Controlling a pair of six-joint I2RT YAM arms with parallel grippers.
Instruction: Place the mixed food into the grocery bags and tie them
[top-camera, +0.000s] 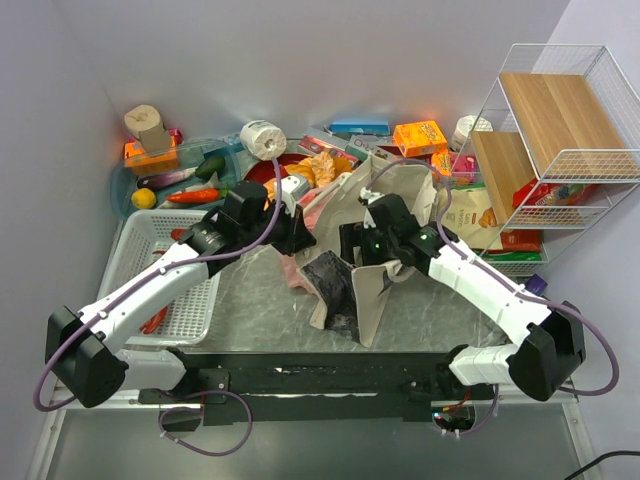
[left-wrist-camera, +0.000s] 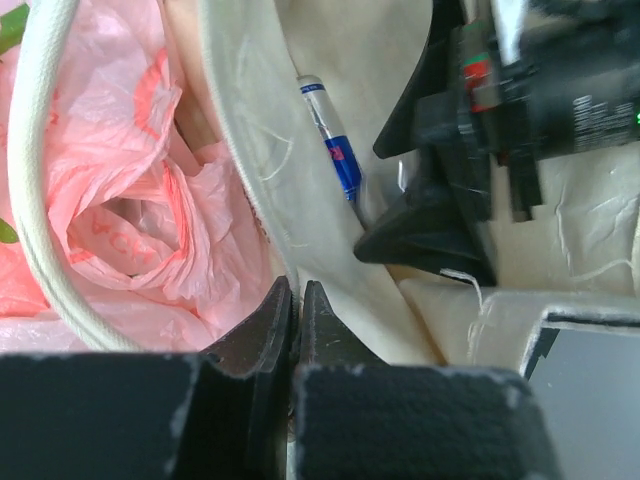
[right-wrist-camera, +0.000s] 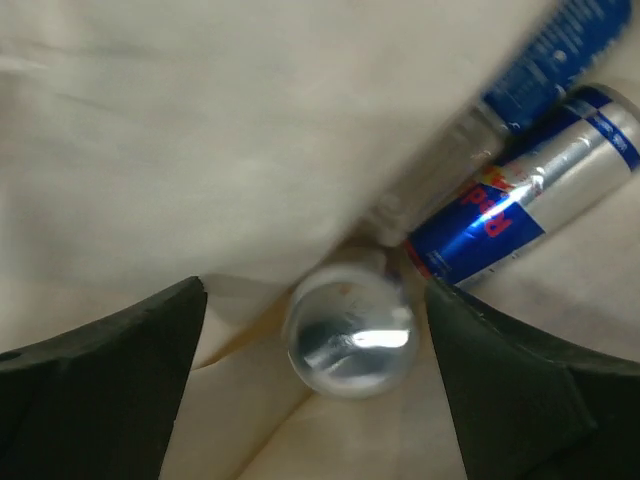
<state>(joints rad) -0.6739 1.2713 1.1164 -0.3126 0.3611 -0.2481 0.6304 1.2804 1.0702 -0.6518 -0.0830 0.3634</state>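
Observation:
Bare tabletop by the rack (top-camera: 446, 316) lies to my left gripper's right in the top view, so I will move the tote's rim toward it, from the pink bag, and release.
The beige canvas tote (top-camera: 400, 190) stands open mid-table, its dark printed panel (top-camera: 335, 285) facing front. My left gripper (top-camera: 298, 235) (left-wrist-camera: 297, 292) is shut on the tote's rim (left-wrist-camera: 250, 170), beside the crumpled pink plastic bag (left-wrist-camera: 120, 200). My right gripper (top-camera: 352, 245) (right-wrist-camera: 315, 290) is down inside the tote and open. A silver can (right-wrist-camera: 348, 335), seen end-on and blurred, lies loose between its fingers, touching neither. A blue drink can (right-wrist-camera: 520, 210) (left-wrist-camera: 335, 150) lies next to it on the cloth. The lemon (top-camera: 144, 198), red pepper (top-camera: 195, 196) and cucumber (top-camera: 211, 166) stay in the back-left tray.
A white slotted basket (top-camera: 140, 250) lies under my left arm. A wire rack with wooden shelves (top-camera: 560, 140) fills the right side. A paper roll (top-camera: 263, 138), an orange box (top-camera: 420, 137) and breads (top-camera: 320, 168) crowd the back behind the tote.

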